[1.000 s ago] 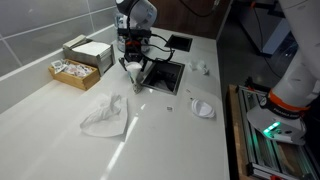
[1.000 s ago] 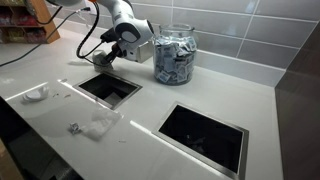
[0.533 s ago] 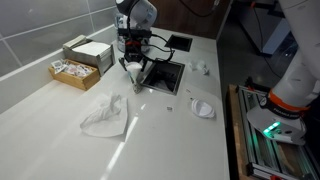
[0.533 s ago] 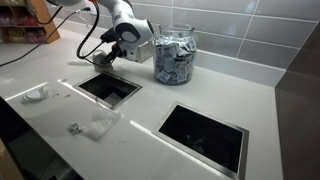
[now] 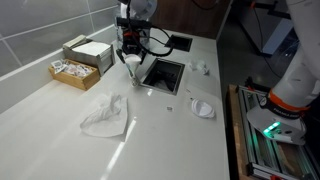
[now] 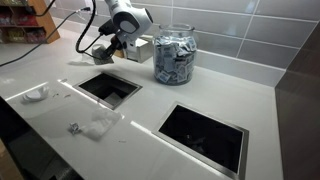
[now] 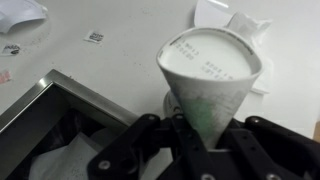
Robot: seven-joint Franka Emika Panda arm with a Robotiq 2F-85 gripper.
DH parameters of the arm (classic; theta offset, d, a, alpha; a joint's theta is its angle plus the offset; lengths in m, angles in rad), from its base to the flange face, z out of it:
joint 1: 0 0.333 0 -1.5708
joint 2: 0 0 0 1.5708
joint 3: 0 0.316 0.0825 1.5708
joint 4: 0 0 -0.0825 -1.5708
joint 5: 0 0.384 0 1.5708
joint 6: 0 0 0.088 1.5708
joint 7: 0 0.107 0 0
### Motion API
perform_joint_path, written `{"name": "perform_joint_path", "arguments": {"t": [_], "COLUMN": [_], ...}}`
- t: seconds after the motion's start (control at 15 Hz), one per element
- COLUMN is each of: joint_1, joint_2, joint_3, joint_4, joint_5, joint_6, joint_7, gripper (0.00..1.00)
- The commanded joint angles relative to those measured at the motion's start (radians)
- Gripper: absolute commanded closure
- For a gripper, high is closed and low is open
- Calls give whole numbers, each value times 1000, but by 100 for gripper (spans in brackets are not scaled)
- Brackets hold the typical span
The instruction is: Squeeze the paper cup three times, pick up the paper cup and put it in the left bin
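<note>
The paper cup (image 5: pixel 131 64) is still beside the bin opening that holds crumpled white paper. Next I will move my gripper over that opening, tilt it more upright, and then open it.
My gripper (image 7: pixel 200 140) is shut on the paper cup (image 7: pixel 210 75), a whitish tapered cup with a faint printed pattern, squeezed to a narrow base between the fingers. In both exterior views the gripper (image 5: pixel 131 57) (image 6: pixel 104 52) holds the cup (image 5: pixel 131 64) lifted above the counter beside a recessed bin opening (image 5: pixel 163 75) (image 6: pixel 108 87). The wrist view shows that bin's metal rim (image 7: pixel 50 85) at lower left with crumpled white paper inside. A second bin opening (image 5: pixel 181 42) (image 6: pixel 205 135) lies further along the counter.
A large clear jar (image 6: pixel 175 55) stands by the wall. A crumpled tissue (image 5: pixel 105 115) (image 6: pixel 100 123) lies on the counter. Boxes (image 5: pixel 87 52) sit near the wall. A small white lid (image 5: pixel 203 107) (image 6: pixel 37 93) lies near the counter edge.
The gripper has risen from the counter with the paper cup in it, moving up and slightly away from the bin rim.
</note>
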Motion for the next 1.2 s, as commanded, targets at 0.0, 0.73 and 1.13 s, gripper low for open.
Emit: {"name": "perform_joint_path", "arguments": {"t": [0.0,0.73,1.13], "joint_1": [58,171,165], "joint_2": [-118,-407,-501], "joint_3": [-46,-88,-82], "joint_4": [-62,-386,-581], "joint_5": [-122,-552,-638], "joint_6": [14,372,555], "joint_7": [25,167,332], "gripper": [98,98,98]}}
